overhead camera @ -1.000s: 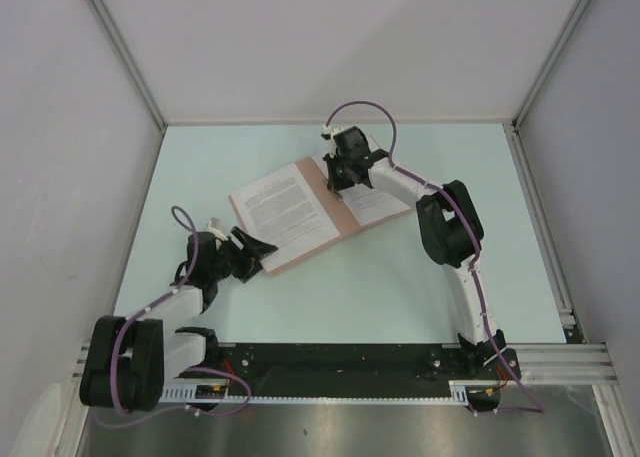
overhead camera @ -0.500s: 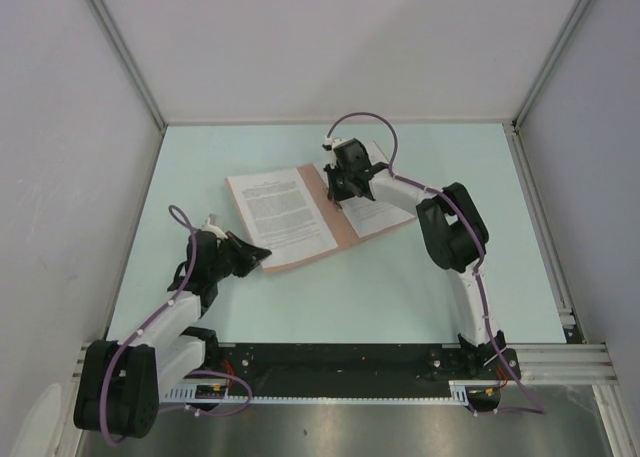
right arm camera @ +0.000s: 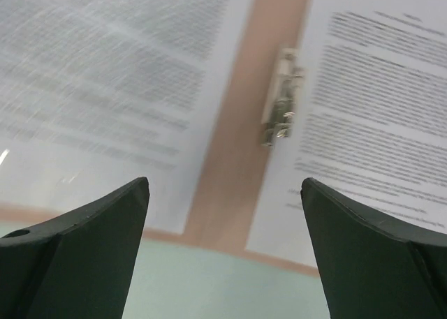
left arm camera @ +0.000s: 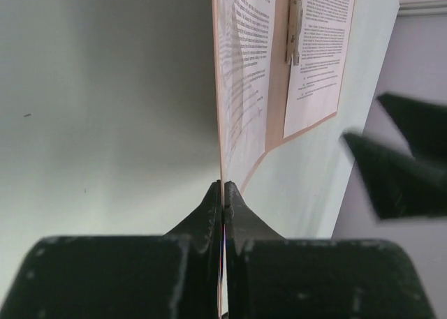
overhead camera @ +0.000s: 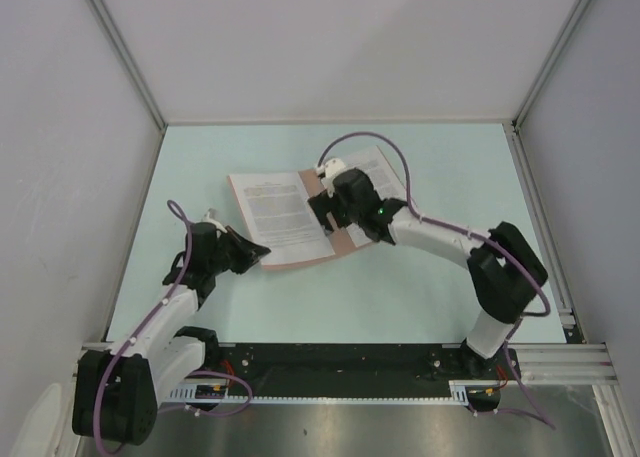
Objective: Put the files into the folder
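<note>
I will next move my right gripper back and to its left in the top view, to the folder's lifted near corner (overhead camera: 267,266), and close it there.
The salmon folder (overhead camera: 344,241) lies open on the pale green table, a printed sheet on each half: one file (overhead camera: 278,213) on the left, the other (overhead camera: 386,173) on the right. My left gripper (overhead camera: 260,254) is shut on the folder's near left edge, which the left wrist view shows as a thin edge-on line (left arm camera: 222,172) between the black fingers (left arm camera: 207,214). My right gripper (overhead camera: 326,211) hovers open over the spine (right arm camera: 241,144), nothing between its fingertips (right arm camera: 133,197). A small metal clip (right arm camera: 281,99) sits on the spine.
Grey walls enclose the table (overhead camera: 420,297) on three sides, with metal rails along the right edge (overhead camera: 545,227). The arms' black base bar (overhead camera: 340,362) runs along the near edge. My right gripper's fingers (left arm camera: 398,172) show blurred in the left wrist view.
My left gripper has closed on the folder's near left edge. My right gripper has opened and slid nearer along the spine, its elbow swinging out to the right.
</note>
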You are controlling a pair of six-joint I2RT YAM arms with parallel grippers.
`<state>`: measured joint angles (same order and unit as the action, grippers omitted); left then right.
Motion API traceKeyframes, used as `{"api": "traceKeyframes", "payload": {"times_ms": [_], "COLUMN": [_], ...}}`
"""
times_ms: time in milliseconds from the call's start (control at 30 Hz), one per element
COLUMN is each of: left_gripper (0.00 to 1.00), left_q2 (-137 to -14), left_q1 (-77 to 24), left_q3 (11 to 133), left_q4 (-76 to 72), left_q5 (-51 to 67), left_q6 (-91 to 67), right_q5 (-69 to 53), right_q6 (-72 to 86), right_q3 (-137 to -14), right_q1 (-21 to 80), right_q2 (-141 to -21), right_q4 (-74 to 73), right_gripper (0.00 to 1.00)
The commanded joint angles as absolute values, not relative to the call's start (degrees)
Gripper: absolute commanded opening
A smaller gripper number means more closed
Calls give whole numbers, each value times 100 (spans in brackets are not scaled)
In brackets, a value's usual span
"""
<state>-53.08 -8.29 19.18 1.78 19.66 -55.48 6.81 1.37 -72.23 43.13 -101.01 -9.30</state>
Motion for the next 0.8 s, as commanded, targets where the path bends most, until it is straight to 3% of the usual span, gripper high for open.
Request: {"api": "traceKeyframes", "payload": {"times_ms": [0,133,333,433,567,767], "left_gripper": [0,0,0,0,0,0], "left_q2": [-5194,-5194,-5115,-5045,-4949,-4966], "left_q1": [-888,-888,-888,-888,-888,-888], "left_q3": [2487,2759,3110,3243,3278,3384], "left_q4": [1106,1703,2363,2618,2786,2883], "left_q5": [1978,1978,1969,1925,1890,1960], "left_q6": [-5546,-5616,-5616,-5607,-5721,-5853], "right_q5": [1388,1625,2864,3094,3050,3409], "right_q6": [-948,-1404,-2476,-2636,-2724,-2971], "right_q3": [-5882,-4889,-4764,-4764,-4772,-4869], "right_q1": [5333,6324,7337,7444,7549,7673], "right_q2": [-9274,-8877,-9421,-9720,-10106,-10529], "right_q4": [794,1826,3189,3804,4454,5027], "right_gripper": [95,95,93,87,72,68]}}
